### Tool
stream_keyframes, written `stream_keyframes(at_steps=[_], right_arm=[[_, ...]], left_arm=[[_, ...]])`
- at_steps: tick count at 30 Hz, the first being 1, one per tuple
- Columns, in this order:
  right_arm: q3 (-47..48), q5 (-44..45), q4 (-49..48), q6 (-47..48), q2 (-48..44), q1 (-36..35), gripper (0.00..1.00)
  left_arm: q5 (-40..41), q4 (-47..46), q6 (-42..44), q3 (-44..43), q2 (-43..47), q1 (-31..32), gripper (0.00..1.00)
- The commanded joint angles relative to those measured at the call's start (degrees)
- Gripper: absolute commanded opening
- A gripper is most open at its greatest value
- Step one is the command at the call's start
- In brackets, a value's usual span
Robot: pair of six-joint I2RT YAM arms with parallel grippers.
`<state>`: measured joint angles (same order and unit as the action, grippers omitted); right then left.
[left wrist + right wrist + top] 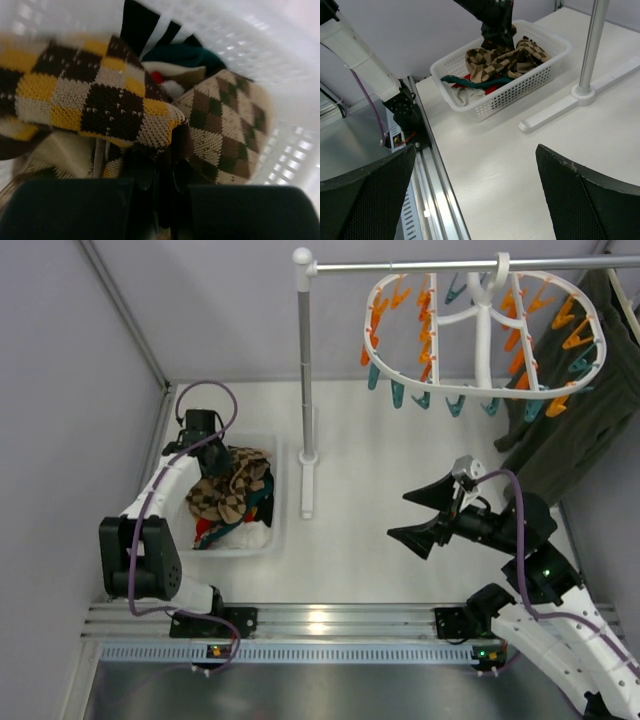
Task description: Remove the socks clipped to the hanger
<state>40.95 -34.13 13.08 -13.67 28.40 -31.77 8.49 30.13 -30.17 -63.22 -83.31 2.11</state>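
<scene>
Next, my left gripper should lower a little deeper into the white basket (pixel 277 502) and open over the heaped socks, because the pinched checkered sock is already inside.
The white oval hanger (pixel 480 392) hangs from the rack's bar at the back right. Its orange and teal clips carry nothing that I can see. Brown and tan checkered socks (pixel 228 492) lie heaped in the white basket (pixel 277 502) on the left. My left gripper (pixel 215 458) reaches down into that basket. In the left wrist view it (pixel 162 172) is shut, its tips pinching the dark edge of a checkered sock (pixel 100 105). My right gripper (pixel 400 516) hovers wide open over the table's middle, holding nothing (pixel 477 195).
The grey pole rack (pixel 304 370) stands between basket and hanger, its white foot (pixel 580 97) on the table. A big dark green garment (pixel 575 430) hangs at the far right. Red and teal socks (pixel 470 80) lie under the checkered ones. A metal rail (pixel 320 620) runs along the near edge.
</scene>
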Motion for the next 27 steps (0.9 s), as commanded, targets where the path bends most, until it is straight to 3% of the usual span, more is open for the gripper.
stream_keyframes(at_steps=[1,8,14,16,17,20,25,27], right_arm=[[-5.8,-0.2,-8.4,-5.1,-6.9,-0.4,0.99],[-9.9,2.8,-4.3,-6.6,-14.4,-0.4,1.00],[-9.3,3.9,-2.6,-6.5,-16.4,-0.4,0.99],[-9.0,3.5,-2.7,-6.6,-16.4,-0.4,0.99],[-9.0,3.5,-2.8,-6.9,-16.4,-0.4,0.99],[-8.8,3.5,-2.8,-7.2,-16.7,-0.4,0.99],[-7.5,5.6,-0.3,-8.0,-16.5,-0.4,0.99],[-5.5,10.0,2.0,-9.0,-16.0,-0.4,0.99]], left_arm=[[-7.9,-7.3,-4.5,6.3,-4.2,-1.3,0.00],[-11.6,-13.3,-7.1,11.0,-10.8,-1.8,0.00],[-6.9,-12.5,-6.1,11.9,-1.7,-1.7,0.02],[-5.9,-11.2,-5.4,10.9,0.7,-1.7,0.15],[-4.9,-9.8,-5.1,10.5,2.7,-1.7,0.33],[-3.4,-7.1,-3.8,7.9,6.1,-1.8,0.52],[-2.9,-1.8,-2.3,4.3,12.1,-1.7,0.68],[-3.0,0.7,-1.5,2.9,16.0,-1.8,0.79]])
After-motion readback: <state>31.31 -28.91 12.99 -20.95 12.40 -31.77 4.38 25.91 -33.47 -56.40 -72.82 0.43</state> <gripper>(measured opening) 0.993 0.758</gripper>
